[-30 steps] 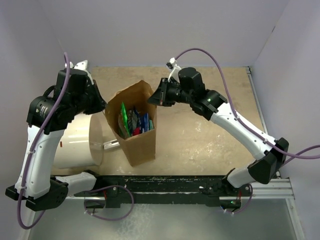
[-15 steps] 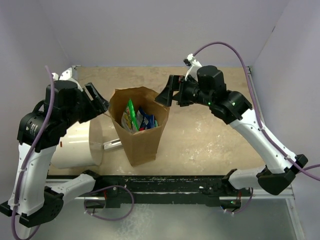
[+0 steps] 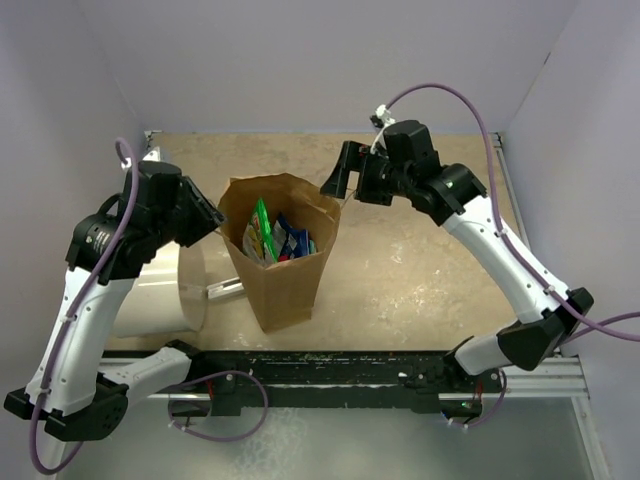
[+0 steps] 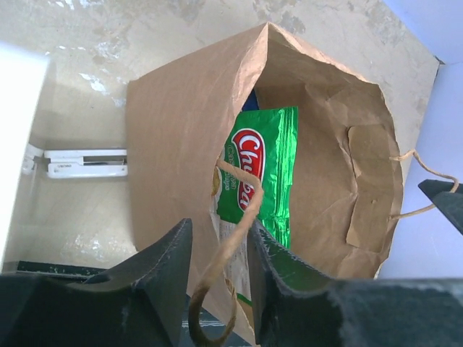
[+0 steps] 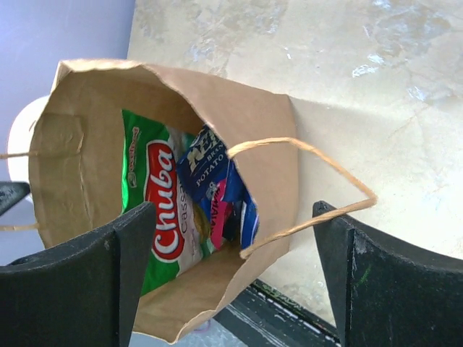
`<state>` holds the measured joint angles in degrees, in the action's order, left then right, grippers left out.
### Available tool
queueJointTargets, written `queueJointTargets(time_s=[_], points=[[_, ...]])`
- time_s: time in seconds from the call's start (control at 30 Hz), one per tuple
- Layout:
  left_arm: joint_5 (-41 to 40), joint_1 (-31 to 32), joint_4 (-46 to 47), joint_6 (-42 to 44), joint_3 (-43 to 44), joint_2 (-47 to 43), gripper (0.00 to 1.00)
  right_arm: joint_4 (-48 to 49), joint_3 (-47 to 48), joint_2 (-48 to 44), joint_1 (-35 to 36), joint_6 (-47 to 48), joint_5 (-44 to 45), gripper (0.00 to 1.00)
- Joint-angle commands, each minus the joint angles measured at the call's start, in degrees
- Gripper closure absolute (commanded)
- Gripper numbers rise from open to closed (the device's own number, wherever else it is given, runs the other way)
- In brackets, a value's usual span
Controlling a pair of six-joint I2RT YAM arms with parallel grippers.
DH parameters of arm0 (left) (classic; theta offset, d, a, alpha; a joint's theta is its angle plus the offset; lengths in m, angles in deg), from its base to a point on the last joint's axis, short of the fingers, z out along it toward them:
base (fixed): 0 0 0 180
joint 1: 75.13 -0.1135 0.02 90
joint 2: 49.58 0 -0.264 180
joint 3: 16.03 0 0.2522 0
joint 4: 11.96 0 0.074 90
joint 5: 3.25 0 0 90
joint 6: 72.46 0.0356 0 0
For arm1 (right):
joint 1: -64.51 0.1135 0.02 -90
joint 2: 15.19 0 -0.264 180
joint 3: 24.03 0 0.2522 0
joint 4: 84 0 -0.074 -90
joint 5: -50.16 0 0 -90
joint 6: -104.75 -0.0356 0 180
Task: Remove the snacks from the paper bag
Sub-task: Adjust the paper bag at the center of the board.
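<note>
My right gripper eases to the right in the wrist view and closes on the loose handle (image 3: 349, 198) (image 5: 364, 195) next, since its arch bends toward that side between my fingers.
The brown paper bag (image 3: 288, 270) stands upright mid-table with its mouth wide. Snacks stand inside: a large green packet (image 3: 262, 230), (image 4: 264, 166), (image 5: 155, 195), a blue one (image 3: 293, 238), (image 5: 210, 163) and a pink-red one (image 5: 221, 206). My left gripper (image 3: 205, 215), (image 4: 219, 231) is at the bag's left rim. Its jaws stand partly apart, with the near twisted handle (image 4: 231, 217) running loose between them. My right gripper (image 3: 335, 182), (image 5: 233, 210) hangs over the right rim, wide open. The other handle (image 5: 325, 173) arches between its fingers without being pinched.
A large white cylinder (image 3: 150, 290), (image 4: 18, 137) lies left of the bag. A small white-grey bar (image 3: 222, 288), (image 4: 83, 163) rests between them. A black rail (image 3: 330, 365) runs along the near edge. Walls close in the back and both sides.
Both grippers went from shut at the bag's rim to open. The bag's mouth spread wider. The right arm drew back up and to the right, and the left jaws, after opening wide, have begun to close again.
</note>
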<state>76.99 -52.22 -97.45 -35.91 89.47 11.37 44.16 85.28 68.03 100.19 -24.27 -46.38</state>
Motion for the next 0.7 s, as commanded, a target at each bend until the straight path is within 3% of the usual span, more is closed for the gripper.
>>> queueJointTargets(time_s=[0.0,0.4,0.5,0.67], points=[[1.6,-0.2,5.2,-1.8,-1.1,-1.1,0.64,-0.5,-0.5,-1.9,-3.8,-5.0,-1.8,0.11],[1.9,-0.2,7.0,3.1,1.4,1.5,0.96,4.5,-5.5,-1.6,-6.2,-5.8,-10.6,0.10],[2.1,-0.2,8.2,5.2,2.4,2.4,1.00,6.3,-5.6,0.0,-6.7,-6.8,-14.8,0.24],[1.8,-0.2,11.9,9.7,4.9,4.4,1.00,8.2,-4.7,-0.2,-8.5,-6.8,-15.4,0.67]])
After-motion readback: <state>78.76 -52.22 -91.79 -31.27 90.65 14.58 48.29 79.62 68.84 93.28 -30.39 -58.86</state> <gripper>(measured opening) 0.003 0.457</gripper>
